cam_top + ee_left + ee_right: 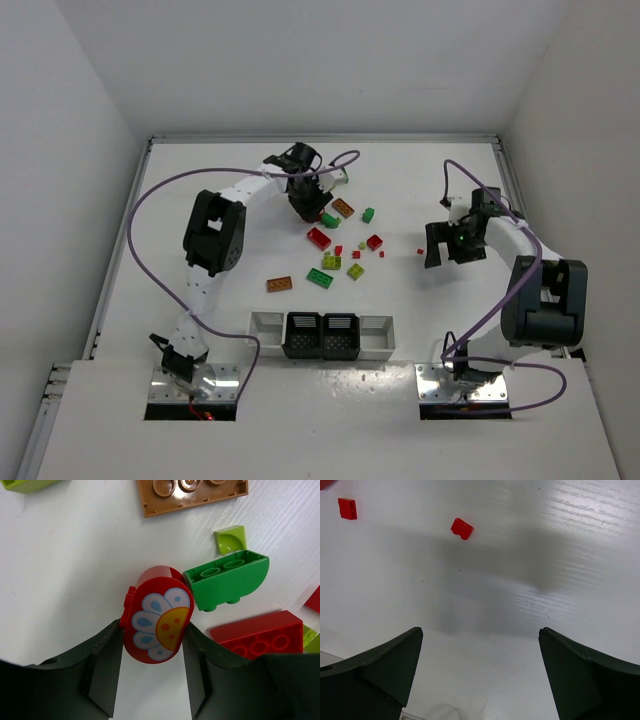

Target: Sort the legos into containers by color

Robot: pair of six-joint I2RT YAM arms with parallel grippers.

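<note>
My left gripper lifts back over the empty white container [267, 334] next and releases the red rounded brick. That container lies to its left in the top view and nearer my base.
My left gripper [305, 208] is at the far end of the lego cluster. In the left wrist view my left gripper [154, 628] is shut on a red rounded brick with a flower print [159, 617], both fingers pressing its sides. Beside it lie a green rounded brick [227, 580], a brown-orange plate [192, 492], a small yellow-green piece [231, 539] and a red brick [260, 635]. My right gripper [448, 255] is open and empty over bare table [480, 630], with two tiny red pieces [462, 528] [347, 508] ahead of it. The four joined containers [266, 325] stand near the front.
More legos lie mid-table: a red brick [319, 237], another red one [375, 241], a brown-orange plate [279, 284], yellow-green [331, 262] and green [320, 278] bricks. Purple cables loop from both arms. White walls close the table's sides and back.
</note>
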